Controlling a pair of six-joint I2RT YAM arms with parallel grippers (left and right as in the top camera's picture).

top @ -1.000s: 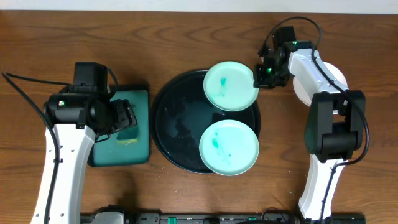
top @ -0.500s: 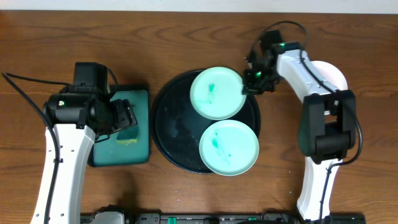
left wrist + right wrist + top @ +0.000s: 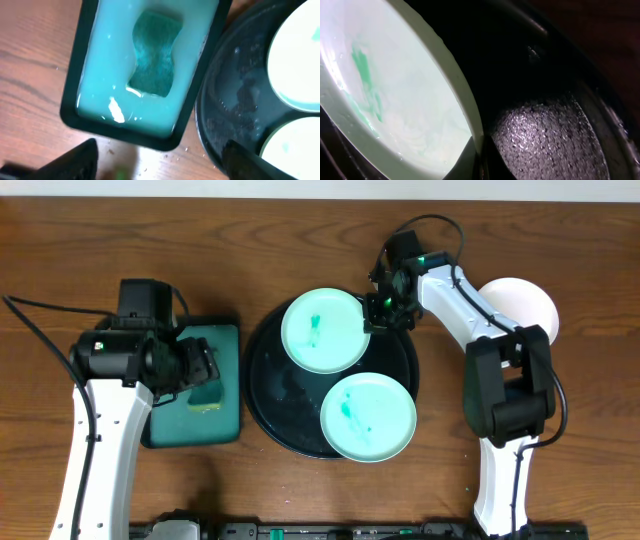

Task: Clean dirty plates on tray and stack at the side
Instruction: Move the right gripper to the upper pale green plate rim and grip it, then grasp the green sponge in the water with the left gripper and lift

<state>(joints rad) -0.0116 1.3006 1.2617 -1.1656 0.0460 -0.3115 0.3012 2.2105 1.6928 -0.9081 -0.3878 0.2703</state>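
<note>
Next, the left gripper lowers its open fingers around the sponge's narrow middle point(image 3: 206, 391) point(image 3: 155, 53), the slimmest part to pinch, as the sponge lies in soapy water below the gripper.
The round black tray point(image 3: 275, 385) holds two pale mint plates with teal smears. One mint plate point(image 3: 322, 330) is at the tray's back, held by its right rim in my right gripper point(image 3: 372, 313), which is shut on it; the wrist view shows the rim point(image 3: 465, 100) pinched between the fingers point(image 3: 479, 160). The other mint plate point(image 3: 367, 416) lies at the tray's front right. The white plate point(image 3: 530, 300) sits on the table at the right, partly behind my right arm. My left gripper point(image 3: 160, 165) is open and empty above the table, near the sponge tray.
A rectangular dark green tray point(image 3: 215, 395) with soapy water and a teal sponge point(image 3: 154, 55) stands left of the black tray point(image 3: 235, 120). Bare wood lies along the front and far left.
My right gripper has carried the back mint plate leftward, from over the tray's right rim to over the tray's back middle. The left arm has not moved.
</note>
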